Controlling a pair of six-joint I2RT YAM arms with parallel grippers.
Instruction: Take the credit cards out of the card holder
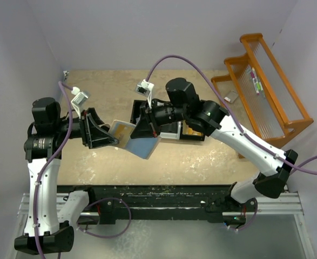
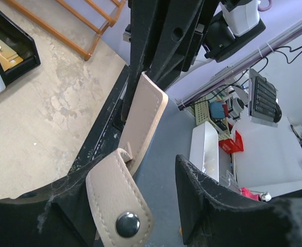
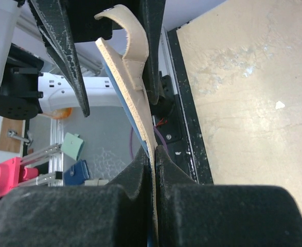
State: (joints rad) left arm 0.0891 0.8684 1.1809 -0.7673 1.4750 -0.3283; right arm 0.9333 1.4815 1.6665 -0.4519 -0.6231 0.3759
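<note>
My left gripper stays almost in place and shuts its fingers onto the card holder's strap-side edge [image 1: 114,131] [image 2: 119,188] next, since that edge already lies between them.
The card holder [image 1: 139,144] hangs open above the table's middle, pale blue inside and tan outside. My right gripper [image 1: 148,131] is shut on its edge; in the right wrist view the two pads [image 3: 140,170] pinch the thin tan and blue wall of the card holder [image 3: 135,87]. My left gripper [image 1: 113,138] stands open at the holder's other side. In the left wrist view the tan snap strap [image 2: 119,203] rests against one finger, and a wide gap separates it from the other finger [image 2: 197,190]. In the top view, a credit card shows in the open holder.
A black compartment tray [image 1: 189,133] lies on the table behind the right gripper, also seen as the tray [image 2: 12,56] in the left wrist view. An orange wooden rack [image 1: 266,86] stands at the back right, with a small flat item [image 1: 231,97] beside it.
</note>
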